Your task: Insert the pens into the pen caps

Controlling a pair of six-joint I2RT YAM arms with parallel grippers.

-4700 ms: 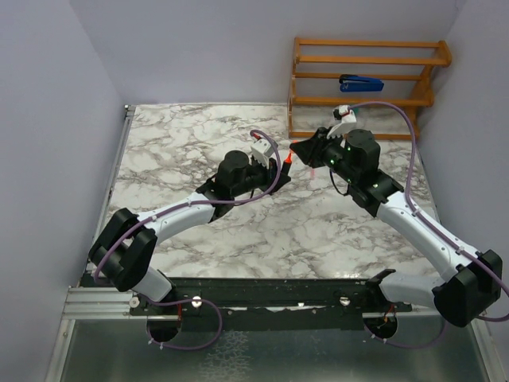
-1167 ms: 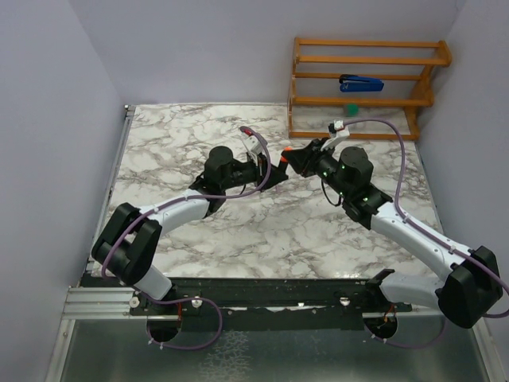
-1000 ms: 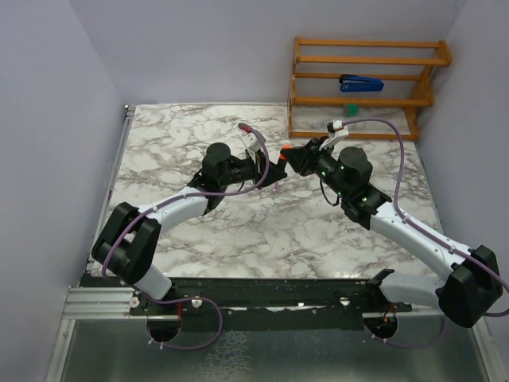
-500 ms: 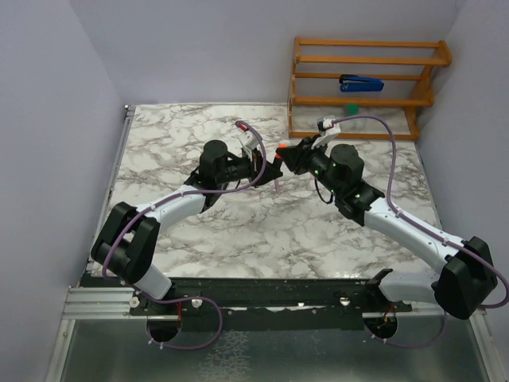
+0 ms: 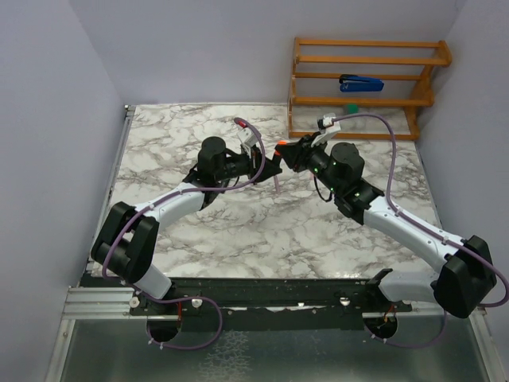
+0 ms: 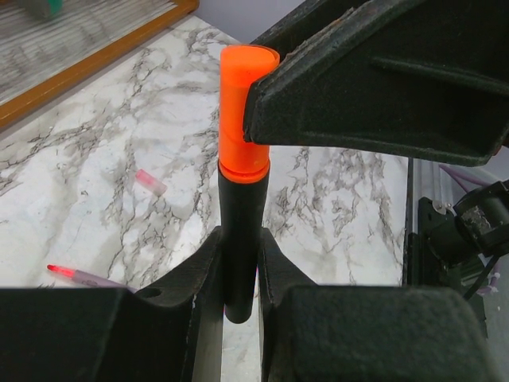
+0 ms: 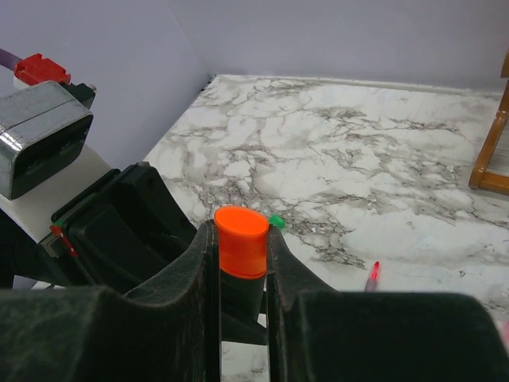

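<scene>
I'll tilt and lower my left gripper next, releasing the already orange-capped pen on the marble below by the green bit.
Above the middle of the table my two grippers meet tip to tip. My left gripper (image 5: 267, 166) (image 6: 238, 248) is shut on the body of a black pen (image 6: 238, 239). An orange pen cap (image 6: 243, 111) (image 7: 241, 239) (image 5: 281, 146) sits over that pen's top end, and my right gripper (image 5: 289, 153) (image 7: 241, 232) is shut on the cap. A slim pale pink pen (image 5: 276, 183) (image 6: 79, 276) (image 7: 371, 277) with a red tip lies on the marble below them. A green object rests on the lower shelf of the wooden rack.
A wooden rack (image 5: 366, 60) stands at the back right with a blue stapler-like object (image 5: 360, 82) on a shelf. A small pink piece (image 6: 151, 182) lies on the marble tabletop (image 5: 183, 135). A small green bit (image 7: 276, 220) shows just past my right finger.
Both grippers, still joined at the pen and orange cap, have drifted a little left and toward the back. Neither grip has changed.
</scene>
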